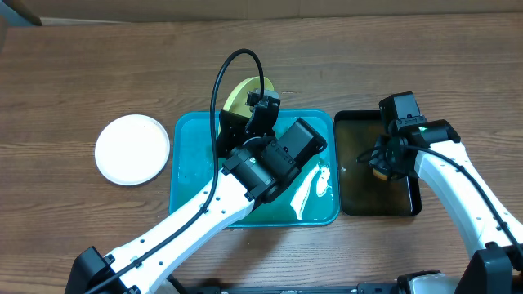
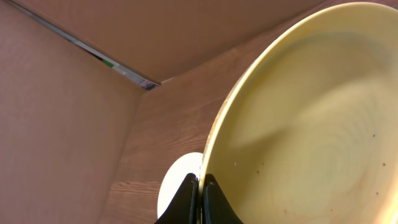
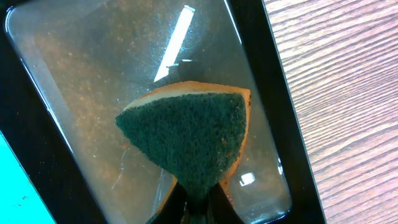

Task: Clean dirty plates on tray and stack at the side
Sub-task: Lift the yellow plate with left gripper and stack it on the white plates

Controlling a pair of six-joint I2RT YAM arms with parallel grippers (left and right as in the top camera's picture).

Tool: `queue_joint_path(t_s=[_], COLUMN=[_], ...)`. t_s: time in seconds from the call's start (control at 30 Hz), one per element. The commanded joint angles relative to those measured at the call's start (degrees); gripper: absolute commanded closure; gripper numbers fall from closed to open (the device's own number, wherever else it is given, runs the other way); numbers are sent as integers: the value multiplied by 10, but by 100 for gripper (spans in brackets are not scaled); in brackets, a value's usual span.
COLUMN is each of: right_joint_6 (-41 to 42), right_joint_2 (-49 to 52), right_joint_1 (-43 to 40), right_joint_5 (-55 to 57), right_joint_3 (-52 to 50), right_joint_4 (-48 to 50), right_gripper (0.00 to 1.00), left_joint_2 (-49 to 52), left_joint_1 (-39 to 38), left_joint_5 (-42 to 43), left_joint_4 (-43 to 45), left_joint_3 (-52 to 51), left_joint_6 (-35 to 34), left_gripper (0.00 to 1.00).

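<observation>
The plate swings left in the overhead view with my left gripper next, levels and comes down onto the white plate (image 1: 131,149) (image 2: 178,180), since that lies flat and empty.
My left gripper (image 2: 201,196) is shut on the rim of the pale yellow-green plate (image 2: 311,124) and holds it tilted up over the far edge of the teal tray (image 1: 186,175); the plate shows behind the arm in the overhead view (image 1: 241,91). A white plate (image 1: 131,149) lies flat on the table left of the tray, and shows in the left wrist view (image 2: 177,186). A third plate is not in view. My right gripper (image 3: 198,199) is shut on a green and yellow sponge (image 3: 189,134) above the black tray (image 3: 74,93).
The black tray (image 1: 409,204) stands right of the teal tray and holds murky water. A cardboard wall (image 2: 62,124) rises at the table's far side. The left arm (image 1: 270,159) covers most of the teal tray.
</observation>
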Motion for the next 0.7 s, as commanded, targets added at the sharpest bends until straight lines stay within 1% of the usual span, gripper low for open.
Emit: queue_joint_path(t_s=[0.0, 0.13, 0.23, 0.3, 0.37, 0.43, 0.53, 0.63, 0.67], right_joint_6=[-2, -7, -47, -64, -64, -64, -64, -64, -64], right_joint_2=[-3, -3, -3, -3, -2, -2, -2, -2, -2], right_joint_1=[0, 0, 0, 0, 0, 0, 0, 0, 0], right_joint_5=[1, -1, -30, -49, -51, -51, -51, -51, -51], right_joint_3=[-2, -2, -2, -2, -2, -2, -2, -2, -2], right_joint_4=[2, 13, 33, 44, 49, 50, 50, 50, 50], right_gripper=[96, 96, 96, 96, 96, 96, 96, 96, 96], left_joint_2=[3, 3, 3, 3, 0, -5, -17, -28, -28], left_joint_1=[-4, -3, 4, 18, 44, 80, 158, 257, 320], left_joint_5=[-23, -22, -12, 4, 40, 74, 146, 231, 280], left_joint_4=[1, 0, 0, -2, -9, -24, -42, -50, -52], left_joint_3=[4, 4, 4, 4, 5, 5, 5, 5, 5], left_joint_6=[1, 0, 0, 0, -2, -16, -30, -30, -30], left_gripper=[96, 96, 96, 96, 96, 96, 96, 96, 96])
